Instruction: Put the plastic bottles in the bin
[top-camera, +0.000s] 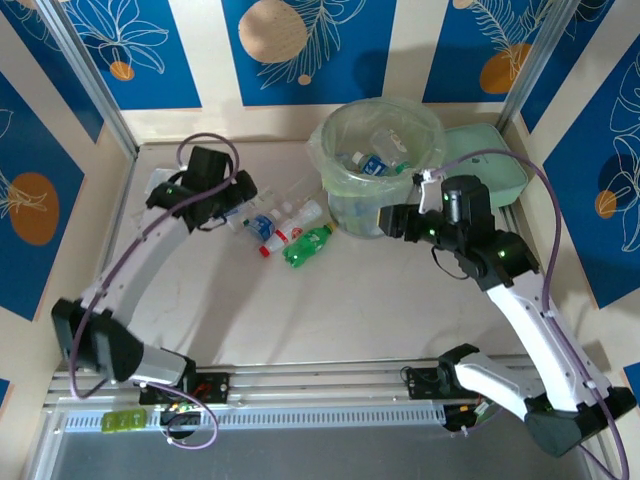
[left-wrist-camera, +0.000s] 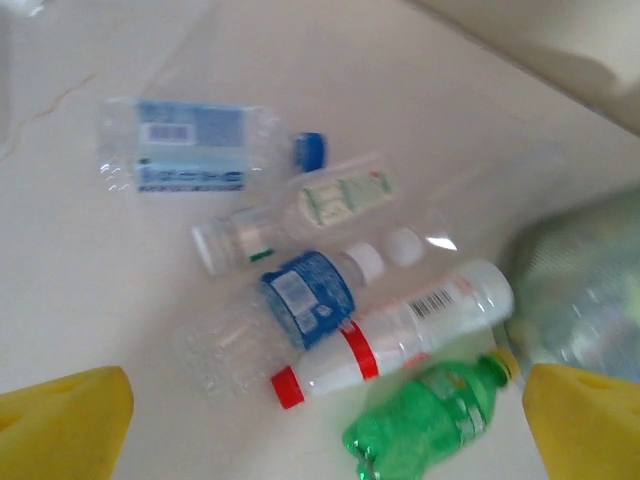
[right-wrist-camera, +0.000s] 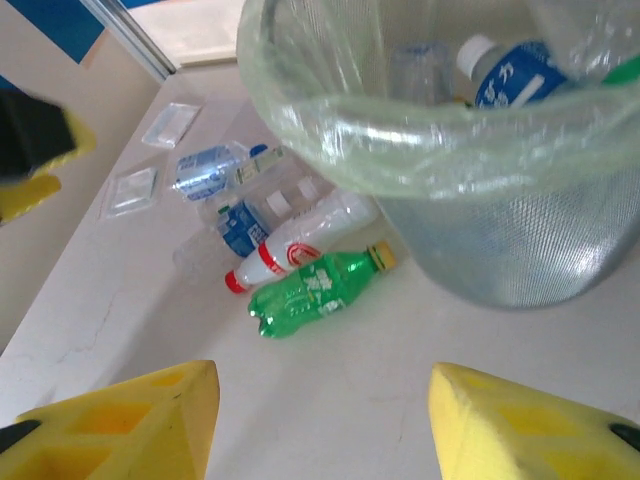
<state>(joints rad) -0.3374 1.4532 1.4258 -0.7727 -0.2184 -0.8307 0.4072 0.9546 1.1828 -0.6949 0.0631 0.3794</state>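
The left gripper turns and lowers next astride the pale-blue label of the blue-capped clear bottle, since the bottle lies below, lengthwise across the gripper's opening.
The pale-green bin stands at the back centre and holds several bottles. Left of it on the table lie a green bottle, a white bottle with a red cap and clear blue-labelled bottles. My left gripper hovers open over this cluster; between its yellow fingers lie the green bottle and the white bottle. My right gripper is open beside the bin's front wall, empty, facing the green bottle.
A flat pale-green lid lies behind the bin to the right. Two flat clear packets sit at the far left of the cluster. Wall panels close in the table on three sides. Bare tabletop stretches toward the arm bases.
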